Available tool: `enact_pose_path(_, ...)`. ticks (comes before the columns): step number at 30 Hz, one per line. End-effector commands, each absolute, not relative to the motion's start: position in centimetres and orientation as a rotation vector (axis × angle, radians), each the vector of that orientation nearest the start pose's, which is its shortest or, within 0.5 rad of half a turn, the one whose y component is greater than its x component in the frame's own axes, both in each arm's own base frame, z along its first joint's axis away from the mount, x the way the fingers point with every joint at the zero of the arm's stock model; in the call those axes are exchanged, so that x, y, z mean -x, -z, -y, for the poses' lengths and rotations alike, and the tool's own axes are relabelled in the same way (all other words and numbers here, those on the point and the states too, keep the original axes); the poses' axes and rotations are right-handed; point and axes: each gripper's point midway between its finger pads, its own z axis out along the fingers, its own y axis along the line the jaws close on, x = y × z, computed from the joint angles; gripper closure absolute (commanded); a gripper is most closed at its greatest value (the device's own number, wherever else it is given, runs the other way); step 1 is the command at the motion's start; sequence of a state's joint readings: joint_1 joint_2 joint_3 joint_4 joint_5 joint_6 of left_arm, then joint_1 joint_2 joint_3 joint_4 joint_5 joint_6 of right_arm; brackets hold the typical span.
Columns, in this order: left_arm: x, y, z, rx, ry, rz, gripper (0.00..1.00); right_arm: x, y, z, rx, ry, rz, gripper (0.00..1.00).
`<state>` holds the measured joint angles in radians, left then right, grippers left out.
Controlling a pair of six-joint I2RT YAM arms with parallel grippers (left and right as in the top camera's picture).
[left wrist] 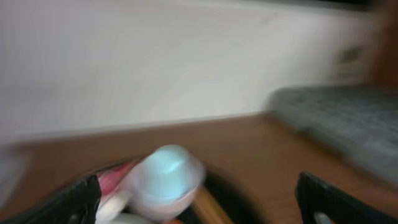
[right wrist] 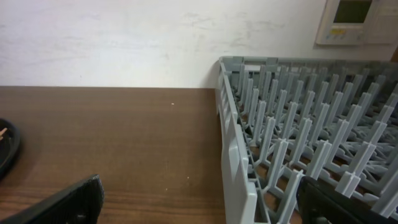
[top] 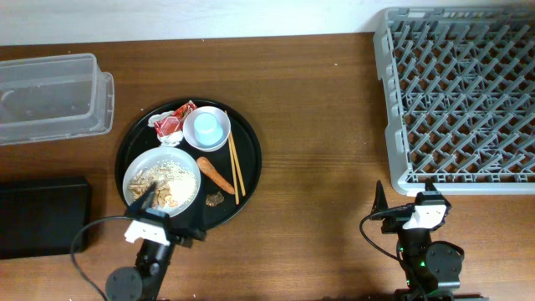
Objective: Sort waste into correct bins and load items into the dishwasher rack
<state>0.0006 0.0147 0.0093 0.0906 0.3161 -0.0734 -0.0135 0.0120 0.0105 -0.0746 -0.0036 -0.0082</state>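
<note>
My left gripper moves outward over the plate, tilts down and lowers onto the plate's rim beside the carrot piece next. Bare tray leaves a finger room there.
A round black tray holds a white plate of rice and scraps, a white cup with a blue inside, a red-and-white wrapper, a white tissue, an orange carrot piece, a brown lump and two chopsticks. My left gripper stands open at the tray's near edge, one finger over the plate. The left wrist view is blurred, with the cup between the open fingers. Beside the grey dishwasher rack my right gripper is open and holds nothing.
A clear plastic tub sits at the far left and a black box lies in front of it. The rack's near corner stands between the right fingers. Bare brown table separates tray and rack.
</note>
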Motion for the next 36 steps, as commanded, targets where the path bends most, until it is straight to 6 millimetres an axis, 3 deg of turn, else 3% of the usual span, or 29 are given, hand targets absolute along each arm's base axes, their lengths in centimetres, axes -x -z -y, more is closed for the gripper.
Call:
enact_pose_path(1,-19.1,-24.2,11.5,-0.54,0.595,-1.239,0.01,-24.6,-15.5,0.7,-0.017,0.034,-1.653,0.02)
enact_pose_path(3,-18.2,-26.5,11.5,-0.567,0.557,-1.129,0.01,-24.6,-15.5,0.7,-0.017,0.034,-1.653,0.02)
enact_pose_path(6,-18.6,-27.7,11.1,-0.524,0.556,-1.185,0.01,-24.6,-15.5,0.7,-0.016,0.034,-1.653,0.02)
enact_pose_path(11,-21.9,-28.9,9.8,-0.442,0.514,-1.502,0.01,-24.6,-15.5,0.7,-0.017,0.034,-1.653,0.02)
enact_pose_path(16,-27.6,-31.6,10.2,-0.461,0.576,-1.778,0.01,-24.6,-15.5,0.7,-0.017,0.034,-1.653,0.02)
enact_pose_path(19,-28.3,-29.9,12.6,-0.544,0.798,-1.843,0.01,-24.6,-15.5,0.7,-0.017,0.034,-1.653,0.02)
enact_pose_path(21,-29.8,-26.6,11.5,-0.378,0.805,-2.029,0.01,-24.6,-15.5,0.7,-0.017,0.034,-1.653,0.02)
enact_pose_path(24,-31.7,-21.8,7.0,0.001,0.571,-2.366,0.01,-24.6,-15.5,0.7,-0.017,0.034,-1.653,0.01)
enact_pose_path(26,-32.5,-20.4,4.6,0.089,0.374,-2.484,0.01,-24.6,-15.5,0.7,-0.017,0.034,-1.653,0.02)
enact_pose_path(28,-33.5,-19.7,5.3,0.074,0.428,-2.493,0.01,-24.6,-15.5,0.7,-0.017,0.034,-1.653,0.02)
enact_pose_path(32,-32.6,-16.9,5.6,0.089,0.446,-2.62,0.01,-24.6,-15.5,0.7,-0.017,0.034,-1.653,0.02)
enact_pose_path(34,-32.2,-14.4,3.6,0.22,0.294,-2.716,0.02,-24.6,-15.5,0.7,-0.017,0.034,-1.653,0.02)
enact_pose_path(36,-31.7,-12.6,3.1,0.227,0.201,-2.795,0.11,-24.6,-15.5,0.7,-0.016,0.034,-1.653,0.02)
